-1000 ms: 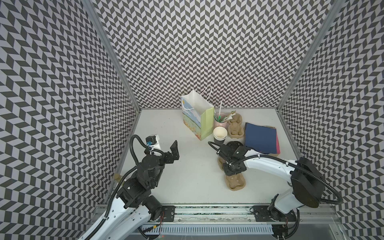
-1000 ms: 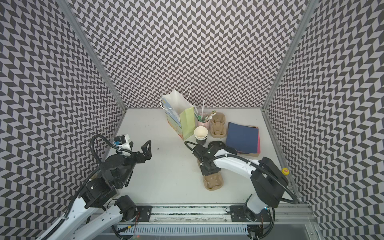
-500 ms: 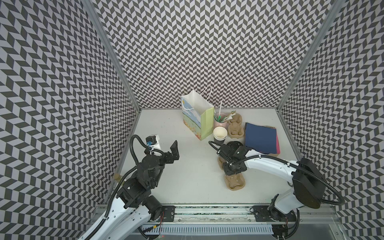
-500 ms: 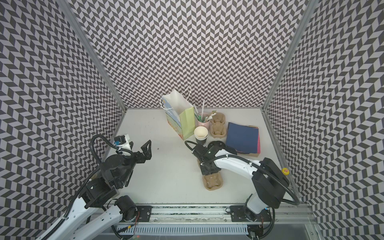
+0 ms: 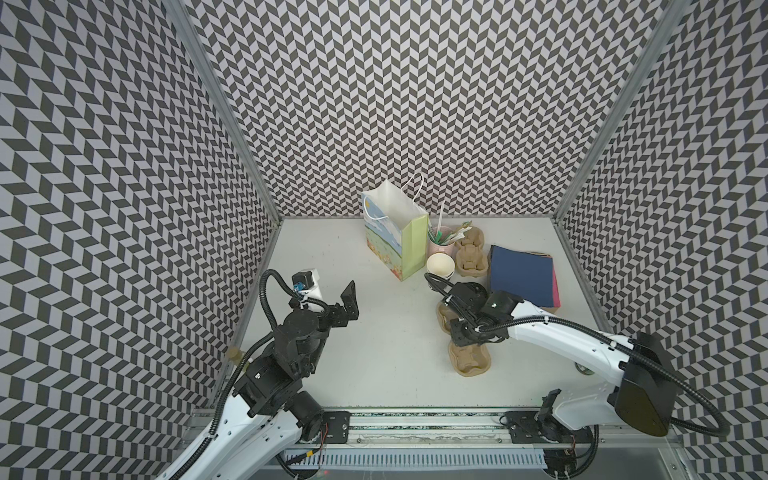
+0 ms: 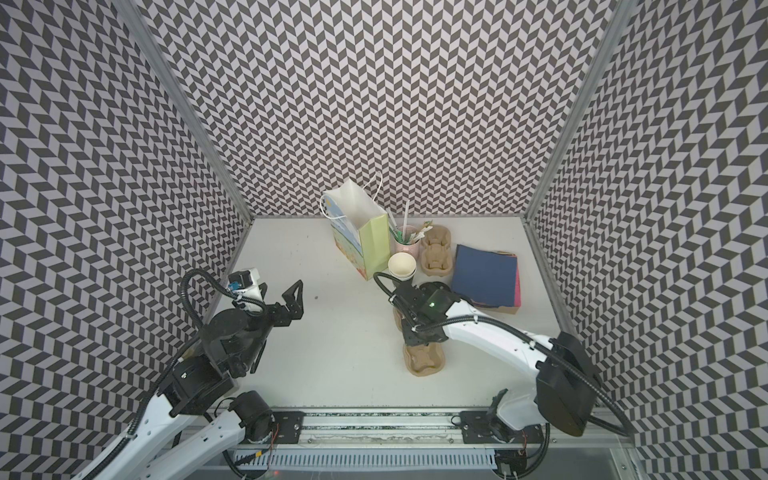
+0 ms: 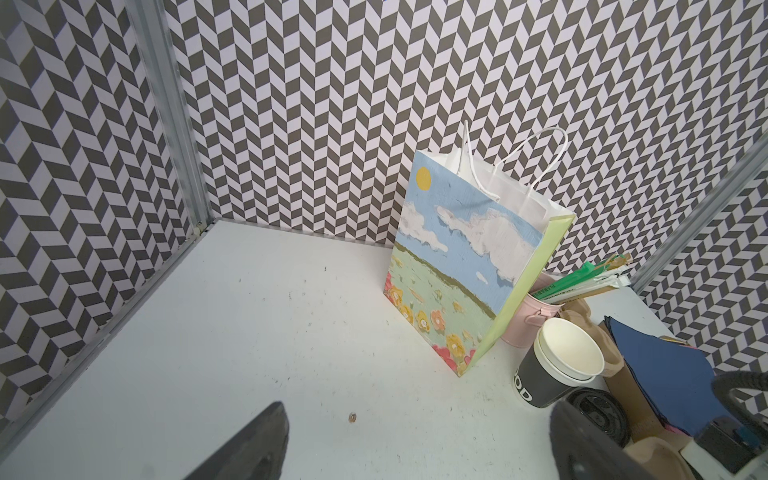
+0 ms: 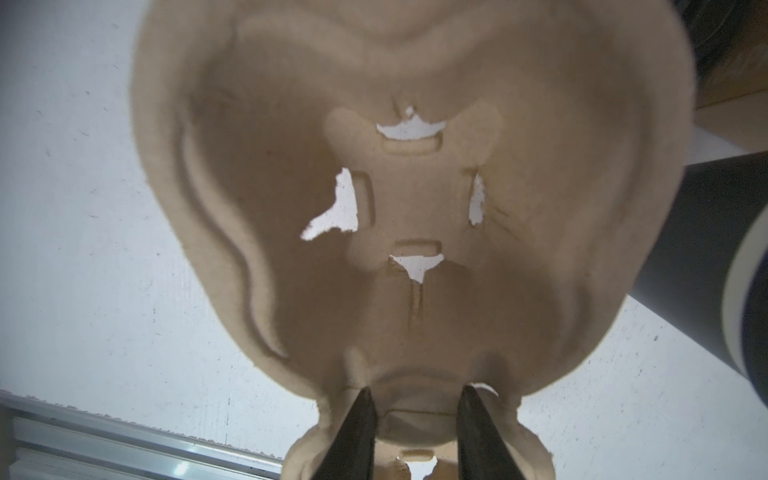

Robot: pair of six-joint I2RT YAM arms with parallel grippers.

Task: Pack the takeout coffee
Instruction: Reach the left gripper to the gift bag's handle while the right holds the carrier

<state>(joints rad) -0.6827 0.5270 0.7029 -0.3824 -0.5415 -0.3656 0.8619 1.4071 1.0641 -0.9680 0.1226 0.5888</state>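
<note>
My left gripper is open and will rise outward to the bag's near white handle [image 5: 373, 219] [image 7: 481, 189] and close on it, because that handle leans out over the bag's painted side.
The takeout coffee cup [image 5: 439, 265] [image 6: 402, 266] [image 7: 555, 368] is black outside and cream inside. It stands open-topped next to the gift bag [image 5: 395, 237] [image 7: 469, 266], and its black lid [image 7: 598, 415] lies beside it. My right gripper [image 5: 465, 334] [image 8: 415, 390] points down onto the tan pulp cup carrier [image 5: 469, 361] [image 6: 424, 361] [image 8: 374, 208], shut on its middle ridge. The cup's black wall [image 8: 706, 257] shows just past the carrier. My left gripper [image 5: 330, 297] [image 7: 417, 409] hangs open and empty over the table's left side.
A pink cup of straws [image 5: 440, 245] and a second pulp carrier [image 5: 471, 257] stand behind the coffee cup. A stack of navy and pink sheets [image 5: 521, 276] lies on brown card at the right. Patterned walls enclose three sides.
</note>
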